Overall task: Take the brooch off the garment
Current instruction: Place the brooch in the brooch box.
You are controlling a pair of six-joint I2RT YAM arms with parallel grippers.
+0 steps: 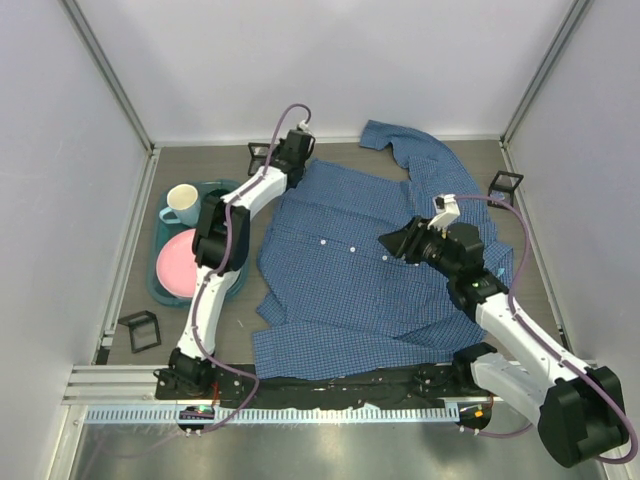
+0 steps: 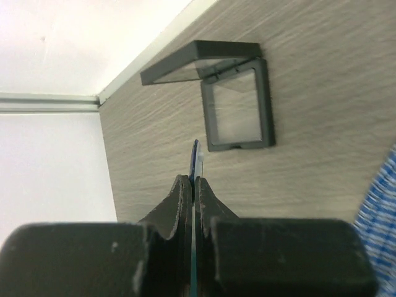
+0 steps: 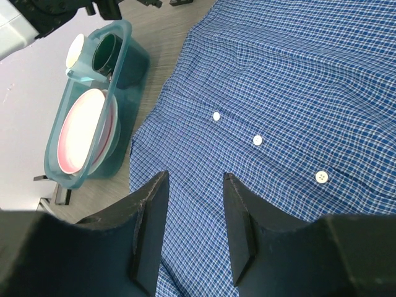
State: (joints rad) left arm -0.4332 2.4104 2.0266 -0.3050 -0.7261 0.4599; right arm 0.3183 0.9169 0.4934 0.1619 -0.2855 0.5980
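Note:
The left gripper needs to move down into the open base of the black box and release the brooch (image 2: 197,154) there, since that base lies on top of the table below the gripper.
The garment (image 1: 340,290), a blue small-checked shirt with white buttons, lies spread over the middle of the table and fills the right wrist view (image 3: 297,80). My left gripper (image 1: 276,157) is off the shirt's far left corner. In the left wrist view it (image 2: 193,180) is shut on a thin blue flat piece, seen edge-on, that looks like the brooch (image 2: 197,154). It holds this above the table just short of an open black box (image 2: 235,105). My right gripper (image 1: 390,243) hovers open and empty over the shirt's button line (image 3: 195,176).
A teal tray (image 1: 160,280) at the left holds a pink plate (image 1: 178,262), a cream mug (image 1: 182,203) and a dark cup. Small black boxes stand at the far left (image 1: 262,154), far right (image 1: 505,183) and near left (image 1: 140,330). Walls enclose the table.

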